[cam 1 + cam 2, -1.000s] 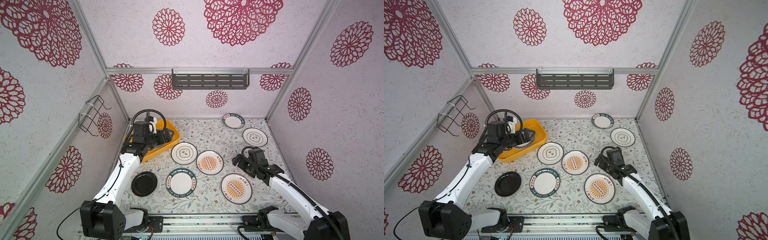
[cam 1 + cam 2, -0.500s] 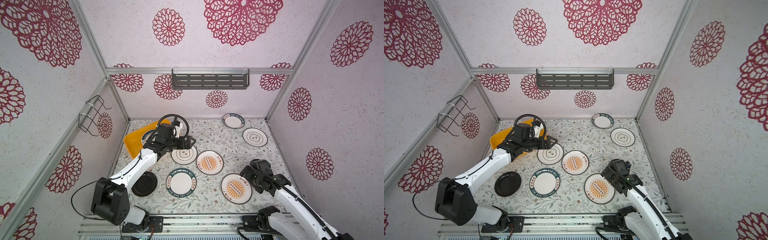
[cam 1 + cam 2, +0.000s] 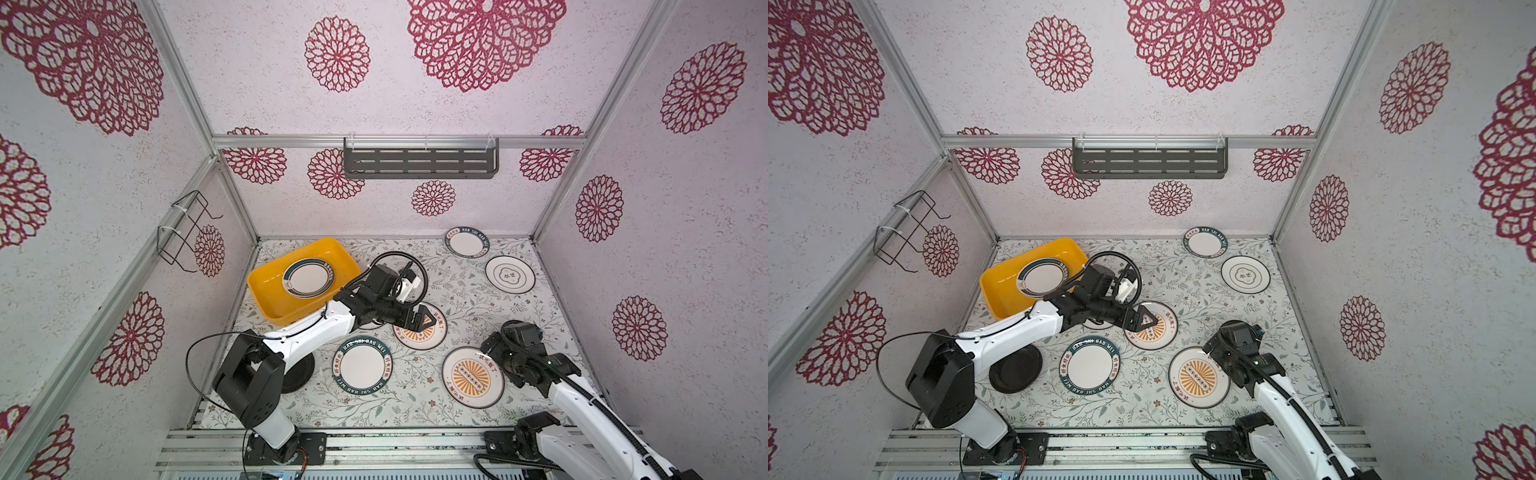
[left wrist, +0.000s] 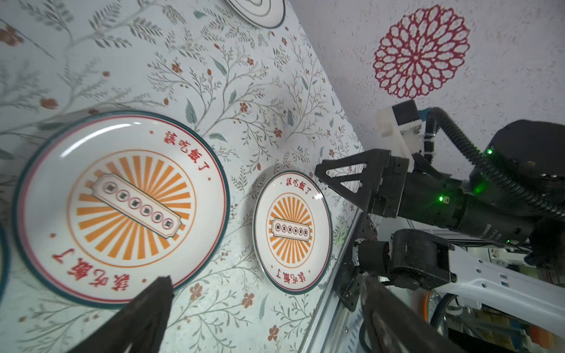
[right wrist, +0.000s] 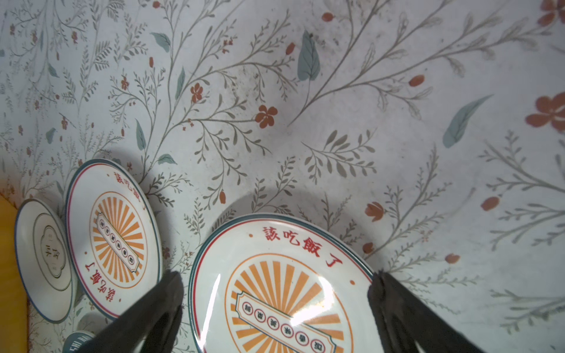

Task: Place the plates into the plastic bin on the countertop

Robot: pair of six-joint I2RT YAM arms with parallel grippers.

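Note:
My left gripper moves down and back onto the front sunburst plate's uncovered rim opposite my right gripper next. The front plate lies below it and toward the base.
The yellow plastic bin (image 3: 266,286) stands at the back left of the countertop (image 3: 457,299) with one teal-rimmed plate (image 3: 309,277) lying in it. My left gripper (image 3: 428,321) hovers open and empty over the middle orange sunburst plate (image 3: 419,338); in the left wrist view one of its fingers (image 4: 153,305) overlaps that plate's (image 4: 122,211) rim. My right gripper (image 5: 275,284) is open above the front-right sunburst plate (image 5: 275,308), its fingers on either side of the plate without touching it. That plate (image 3: 473,377) lies flat on the countertop.
Other plates lie on the countertop: a teal-lettered one (image 3: 362,365) at the front, a black one (image 3: 299,374) half under my left arm, a teal-lettered one (image 3: 467,242) and a flower-outline one (image 3: 510,274) at the back right. A grey shelf (image 3: 419,163) hangs on the back wall.
My left arm has swung right, from the bin to over the middle sunburst plate, uncovering the plate in the bin. My right arm drew back toward the front-right sunburst plate.

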